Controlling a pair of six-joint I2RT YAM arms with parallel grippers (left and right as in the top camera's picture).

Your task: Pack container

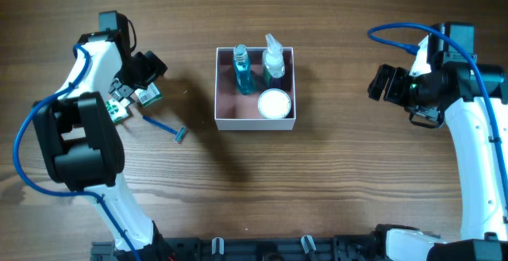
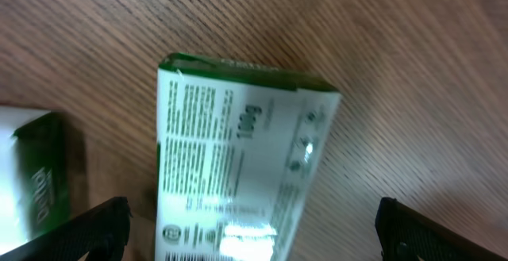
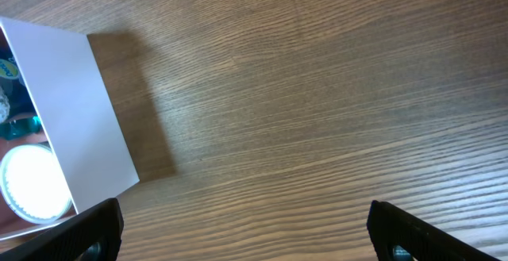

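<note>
The white-and-green packet [image 1: 148,95] [image 2: 238,166] lies below my left gripper, between its open fingers, so I should next lower the gripper a little around the packet's sides and close it.
The container [image 1: 228,113] is a square white-walled box with a dusty-pink inside at the table's middle. It holds a blue bottle [image 1: 241,69], a clear spray bottle [image 1: 274,56] and a round white jar [image 1: 275,103]. Its white wall [image 3: 71,110] shows at the left of the right wrist view. My left gripper [image 1: 148,77] is open at the far left, over a white-and-green packet [image 2: 238,166] that lies between its fingers. A second packet [image 2: 32,174] lies beside it. My right gripper [image 1: 382,83] is open and empty to the right of the container.
A blue razor [image 1: 167,128] lies on the wood left of the container. The two packets [image 1: 127,102] lie close together by the left arm's gripper. Bare wood lies under the right gripper [image 3: 317,118].
</note>
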